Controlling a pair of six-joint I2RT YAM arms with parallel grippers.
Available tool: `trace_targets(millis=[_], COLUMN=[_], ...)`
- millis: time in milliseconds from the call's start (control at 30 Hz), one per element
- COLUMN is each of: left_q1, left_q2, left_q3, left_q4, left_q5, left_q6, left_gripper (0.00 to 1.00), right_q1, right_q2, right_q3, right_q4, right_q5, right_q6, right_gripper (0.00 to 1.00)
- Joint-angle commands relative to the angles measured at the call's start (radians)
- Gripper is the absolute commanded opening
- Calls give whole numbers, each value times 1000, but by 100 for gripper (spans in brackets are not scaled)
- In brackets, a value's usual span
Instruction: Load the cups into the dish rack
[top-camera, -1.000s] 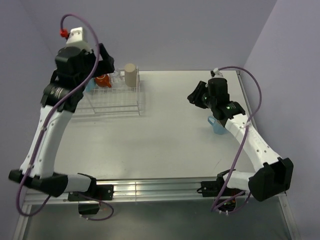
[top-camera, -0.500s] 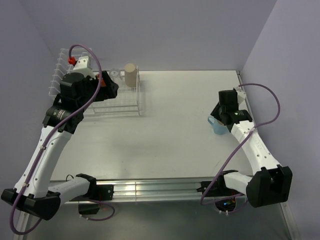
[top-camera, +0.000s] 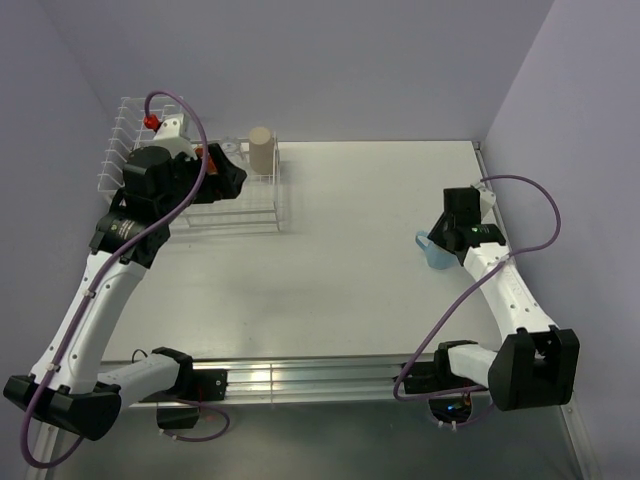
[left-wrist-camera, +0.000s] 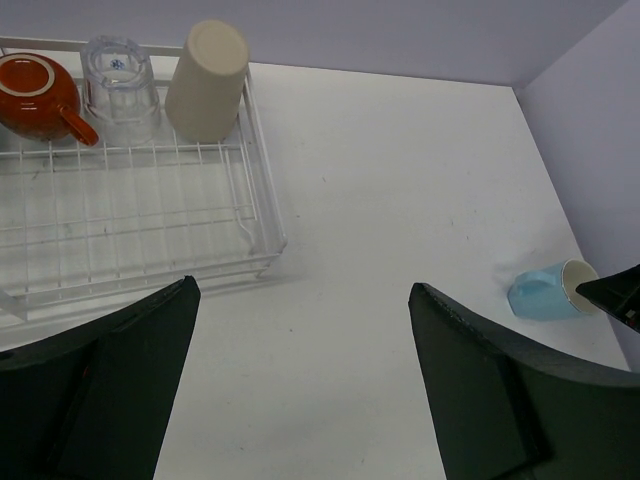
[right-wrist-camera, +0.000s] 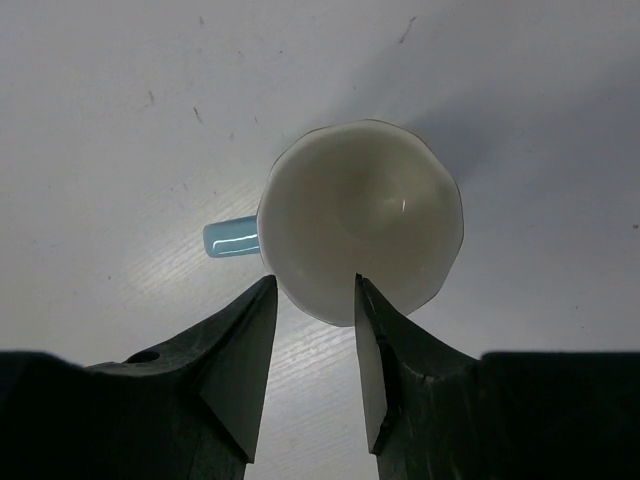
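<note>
My right gripper will move down next onto the near rim of the light blue mug (top-camera: 436, 252) and close there, because the open fingers are still above that rim.
A light blue mug (top-camera: 436, 252) stands on the table at the right, and the left wrist view shows it too (left-wrist-camera: 543, 294). In the right wrist view its white inside (right-wrist-camera: 360, 215) faces me, with the handle (right-wrist-camera: 230, 238) to the left. My right gripper (right-wrist-camera: 315, 285) is open just above it, and the near rim lies below the fingers without being clamped. The white wire dish rack (left-wrist-camera: 150, 230) holds the red-orange cup (left-wrist-camera: 35, 95), the clear tumbler (left-wrist-camera: 120, 85) and the beige cup (left-wrist-camera: 207, 80) along its far side. My left gripper (left-wrist-camera: 300, 380) is open and empty near the rack's front. The second blue mug is out of view.
The rack (top-camera: 240, 215) sits at the far left of the table, its upright plate slots (top-camera: 120, 140) by the left wall. The table's right edge and the right wall are close behind the blue mug. Bare tabletop (top-camera: 340, 260) lies between the rack and the mug.
My right gripper swung right and down to just above the blue mug. My left arm drew back from over the rack, uncovering the plate slots.
</note>
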Motion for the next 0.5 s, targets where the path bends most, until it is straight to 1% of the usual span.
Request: trace_targets(millis=[0, 267, 467], left_q1=[1, 1, 1], left_q2=[-5, 1, 13], left_q3=[-9, -7, 7], left_q4=[45, 39, 30], left_q5=[31, 34, 45], left_q6=[-11, -8, -2], left_gripper=[93, 93, 94], right_q1=[-4, -4, -4], right_q2=[-4, 16, 22], right_q3=[-2, -5, -10], right_q4=[47, 53, 47], right_q5=[-18, -63, -64], right_q6=[-28, -54, -68], right_gripper=[45, 47, 48])
